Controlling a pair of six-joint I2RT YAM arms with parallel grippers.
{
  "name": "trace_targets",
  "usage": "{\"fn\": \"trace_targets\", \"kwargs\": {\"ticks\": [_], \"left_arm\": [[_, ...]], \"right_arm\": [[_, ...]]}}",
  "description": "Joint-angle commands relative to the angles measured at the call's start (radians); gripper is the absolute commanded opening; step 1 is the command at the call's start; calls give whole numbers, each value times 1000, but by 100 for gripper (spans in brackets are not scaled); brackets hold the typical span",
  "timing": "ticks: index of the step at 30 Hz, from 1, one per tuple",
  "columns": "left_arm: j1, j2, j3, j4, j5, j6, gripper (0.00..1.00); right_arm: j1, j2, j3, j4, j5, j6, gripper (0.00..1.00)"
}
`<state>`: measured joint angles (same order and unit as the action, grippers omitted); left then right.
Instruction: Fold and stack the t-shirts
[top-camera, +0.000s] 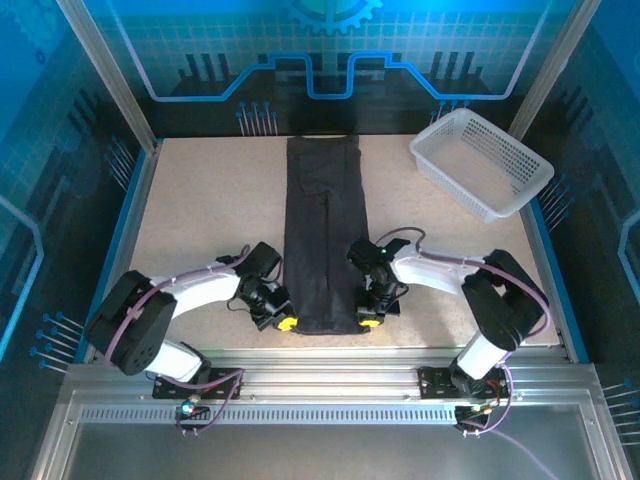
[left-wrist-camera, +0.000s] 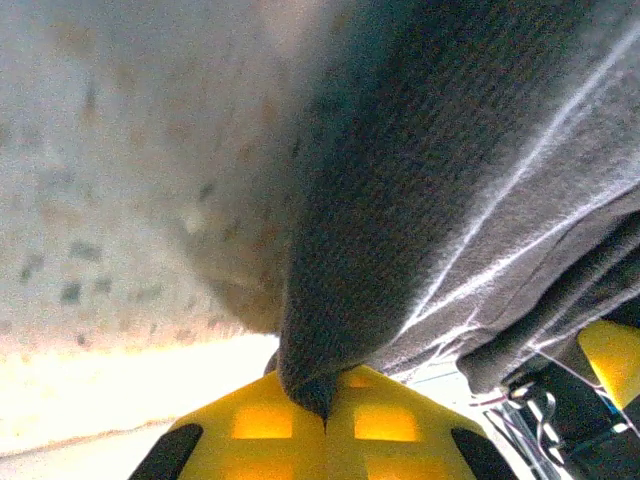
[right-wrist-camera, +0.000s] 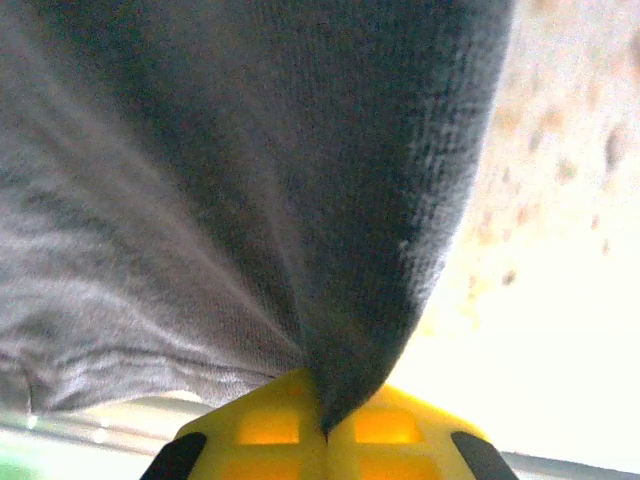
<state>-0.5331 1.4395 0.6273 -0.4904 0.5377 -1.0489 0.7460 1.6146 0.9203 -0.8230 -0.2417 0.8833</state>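
My left gripper carries the pinched corner of the t-shirt up and outward next, then down onto the t-shirt's far part (top-camera: 301, 194), and releases it, because the t-shirt lies long.
A dark charcoal t-shirt (top-camera: 322, 230) lies on the table as a long narrow strip, folded lengthwise, running from the back to the near edge. My left gripper (top-camera: 286, 324) is shut on the strip's near left corner, and my right gripper (top-camera: 369, 322) is shut on its near right corner. In the left wrist view the t-shirt cloth (left-wrist-camera: 440, 190) runs down into the closed yellow fingertips (left-wrist-camera: 262, 425). The right wrist view shows the t-shirt cloth (right-wrist-camera: 300, 200) pinched the same way between yellow fingertips (right-wrist-camera: 400, 425).
A white lattice basket (top-camera: 480, 163) stands at the back right of the table, tilted and empty. The speckled tabletop (top-camera: 210, 210) is bare to the left of the strip. Metal frame posts and blue walls ring the table.
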Motion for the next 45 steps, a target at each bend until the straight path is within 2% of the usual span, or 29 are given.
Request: {"fn": "trace_targets", "kwargs": {"ticks": [1, 5, 10, 15, 24, 29, 35, 43, 44, 45], "left_arm": [[-25, -104, -16, 0, 46, -73, 0], [-21, -231, 29, 0, -13, -126, 0], [40, -231, 150, 53, -73, -153, 0], [163, -68, 330, 138, -86, -112, 0], [282, 312, 658, 182, -76, -6, 0], [314, 442, 760, 206, -76, -2, 0], [334, 528, 860, 205, -68, -1, 0], [352, 660, 973, 191, -47, 5, 0], [356, 681, 995, 181, -46, 10, 1], [361, 701, 1017, 171, -47, 18, 11]], "right_arm": [[26, -90, -20, -83, -36, 22, 0], [-5, -137, 45, -136, -21, 20, 0], [-106, -97, 246, -198, 15, -23, 0], [-223, 45, 484, -221, 54, -81, 0], [-356, 379, 865, -198, 15, -146, 0], [-395, 520, 1017, -206, 10, -150, 0], [-414, 637, 1150, -230, -7, -168, 0], [-440, 754, 1244, -216, -26, -144, 0], [-445, 774, 1262, -210, -38, -149, 6], [-450, 789, 1283, -208, -45, -159, 22]]}}
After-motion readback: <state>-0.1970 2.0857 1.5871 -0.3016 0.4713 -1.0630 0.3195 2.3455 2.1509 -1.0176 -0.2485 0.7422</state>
